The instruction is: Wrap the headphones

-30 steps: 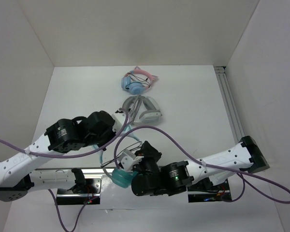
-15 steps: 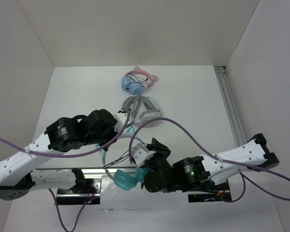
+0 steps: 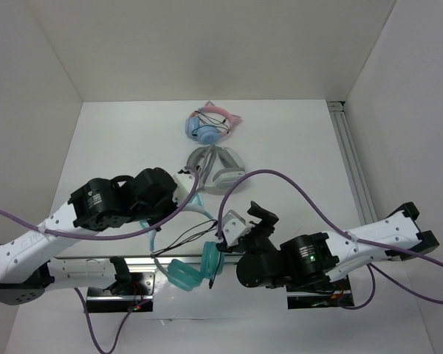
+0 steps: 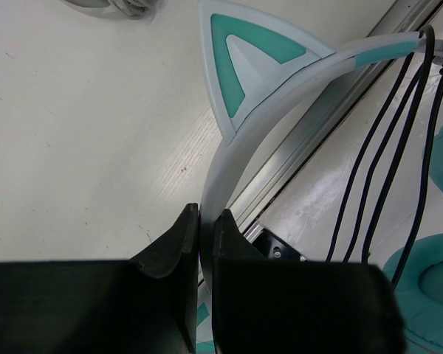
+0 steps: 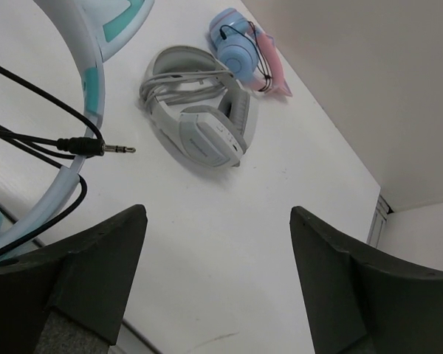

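The headband [image 4: 229, 162] will go outward with my left gripper, to the gripper's left in the top view, to the table's empty far corner. My left gripper will then lower and release it there.
The headphones [image 3: 186, 274] hang over the table's near edge, teal ear cups low and pale headband rising to my left gripper [image 3: 194, 198]. In the left wrist view that gripper [image 4: 205, 221] is shut on the headband [image 4: 229, 162], just below one cat ear [image 4: 240, 63]. The thin black cable [image 4: 387, 140] runs in loops beside the band toward an ear cup [image 4: 432, 284]. My right gripper [image 5: 218, 214] is open and holds nothing. It sits right of the ear cups in the top view [image 3: 245, 218]. The cable's plug [image 5: 107, 148] hangs free by the headband [image 5: 85, 70].
Grey-white headphones [image 3: 218, 168] lie mid-table, also seen from the right wrist [image 5: 199, 125]. Blue-and-pink cat-ear headphones [image 3: 210, 125] lie farther back. An aluminium rail [image 3: 352, 162] lines the right side. White walls enclose the table. Purple arm cables loop above the table.
My right gripper has opened wide and moved right, away from the teal ear cups. The ear cups now hang free. The left gripper has kept its grip on the headband.
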